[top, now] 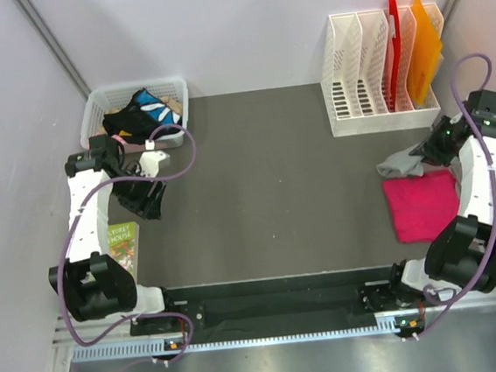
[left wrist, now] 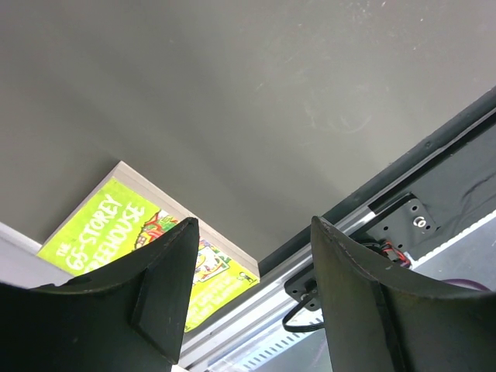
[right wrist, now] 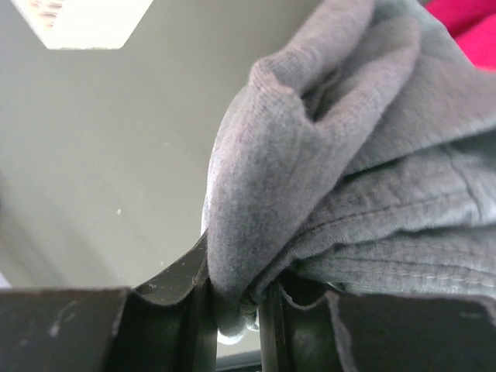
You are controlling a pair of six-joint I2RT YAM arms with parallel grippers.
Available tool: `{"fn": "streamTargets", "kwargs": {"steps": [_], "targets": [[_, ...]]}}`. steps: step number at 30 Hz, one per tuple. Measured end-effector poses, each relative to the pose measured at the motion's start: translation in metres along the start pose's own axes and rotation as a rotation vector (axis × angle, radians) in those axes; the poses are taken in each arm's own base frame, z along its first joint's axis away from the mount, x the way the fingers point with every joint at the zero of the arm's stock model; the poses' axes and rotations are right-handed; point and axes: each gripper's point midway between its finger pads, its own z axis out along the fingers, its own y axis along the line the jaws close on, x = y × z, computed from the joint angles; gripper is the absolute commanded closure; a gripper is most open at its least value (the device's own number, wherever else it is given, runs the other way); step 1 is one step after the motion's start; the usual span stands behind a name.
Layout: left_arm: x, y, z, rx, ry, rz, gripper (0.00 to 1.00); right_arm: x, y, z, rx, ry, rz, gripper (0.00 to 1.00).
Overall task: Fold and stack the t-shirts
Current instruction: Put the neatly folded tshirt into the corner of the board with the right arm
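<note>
My right gripper moves back and down next and releases the grey shirt (right wrist: 325, 163) onto the folded magenta-pink t-shirt (right wrist: 480, 35), since that lies below it and back toward my base.
A bunched light grey t-shirt (top: 401, 164) hangs from my right gripper over the table's right side, just behind a folded magenta-pink t-shirt (top: 421, 205). My right gripper (top: 433, 148) is shut on a fold of the grey shirt (right wrist: 325, 163), the cloth pinched between its jaws, with a corner of the pink shirt (right wrist: 469, 19) showing behind. My left gripper (top: 146, 198) hovers open over the table's left side, nothing between its fingers (left wrist: 167, 287).
A white basket (top: 95, 104) of dark clothes stands at the back left. A white file rack (top: 369, 69) with red and orange folders stands at the back right. A green book (top: 123, 243) lies by the left edge, also in the left wrist view as the green book (left wrist: 116, 232).
</note>
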Motion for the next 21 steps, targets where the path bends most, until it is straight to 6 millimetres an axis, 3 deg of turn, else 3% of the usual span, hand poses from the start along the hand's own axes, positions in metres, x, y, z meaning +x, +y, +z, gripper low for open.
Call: {"fn": "streamTargets", "kwargs": {"steps": [12, 21], "targets": [[0.003, 0.006, 0.001, 0.004, 0.0, 0.01, 0.35, -0.001, -0.04, 0.006, 0.106, -0.022, 0.111, 1.0], [0.004, 0.012, -0.003, -0.026, 0.014, 0.025, 0.35, 0.049, -0.091, 0.021, 0.215, -0.019, 0.216, 1.0]]}}
